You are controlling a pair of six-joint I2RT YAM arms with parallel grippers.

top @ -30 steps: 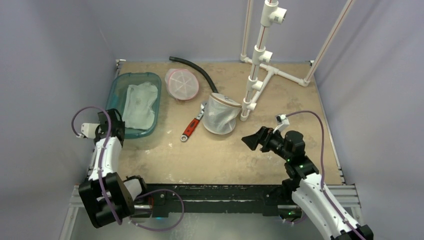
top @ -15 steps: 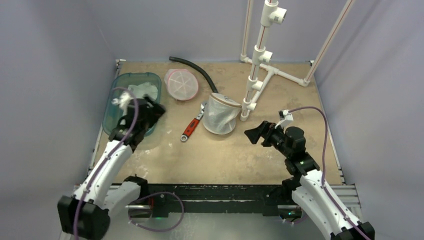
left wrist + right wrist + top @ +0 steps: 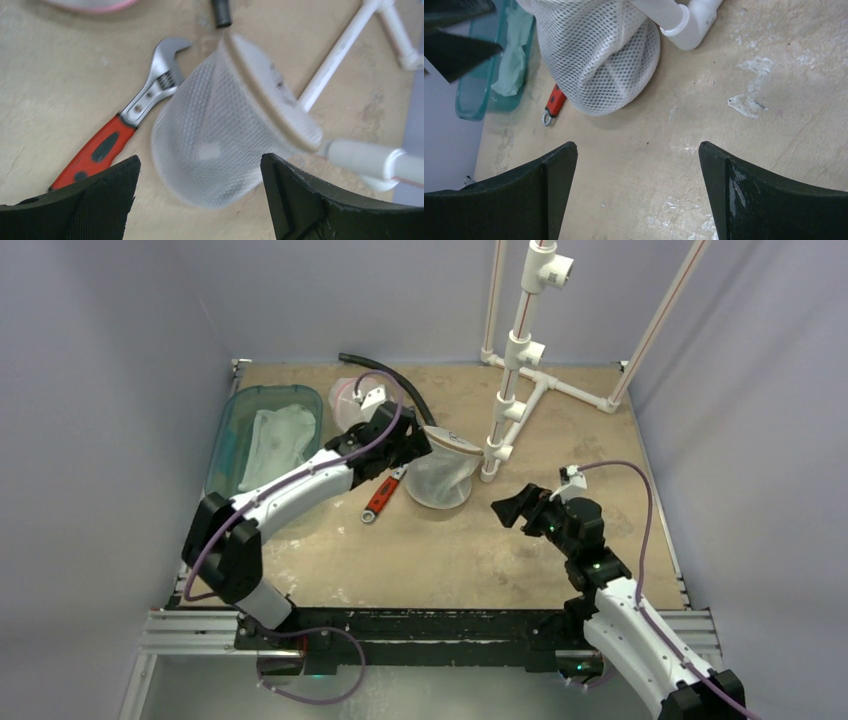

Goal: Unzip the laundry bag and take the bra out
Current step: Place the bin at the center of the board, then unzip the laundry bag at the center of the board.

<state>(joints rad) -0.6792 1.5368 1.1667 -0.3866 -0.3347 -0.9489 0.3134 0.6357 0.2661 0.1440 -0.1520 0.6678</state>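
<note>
My left gripper needs to move down and outward first to reach the bag's beige rim (image 3: 434,436) (image 3: 236,57) on the side by the wrench, because it is beyond the gripper's open fingers.
The laundry bag (image 3: 443,472) is a white mesh cylinder with a beige rim, standing tilted with its rim up against a pipe stand. It shows in the left wrist view (image 3: 225,125) and the right wrist view (image 3: 596,55). The bra is not visible; the bag looks closed and its zipper does not show. My left gripper (image 3: 415,445) is open and hovers just above the bag's left side, its fingers (image 3: 85,200) spread around it without touching. My right gripper (image 3: 507,512) is open and empty to the bag's right, above bare table (image 3: 636,146).
A red-handled wrench (image 3: 381,496) lies just left of the bag. A teal bin (image 3: 225,440) holding white cloth sits at the far left. A pink-rimmed mesh disc (image 3: 350,405) and a black hose (image 3: 415,398) lie behind. The white PVC pipe stand (image 3: 515,380) touches the bag's right.
My left arm has swung from the teal bin at the left across to the laundry bag. My right gripper has barely shifted.
</note>
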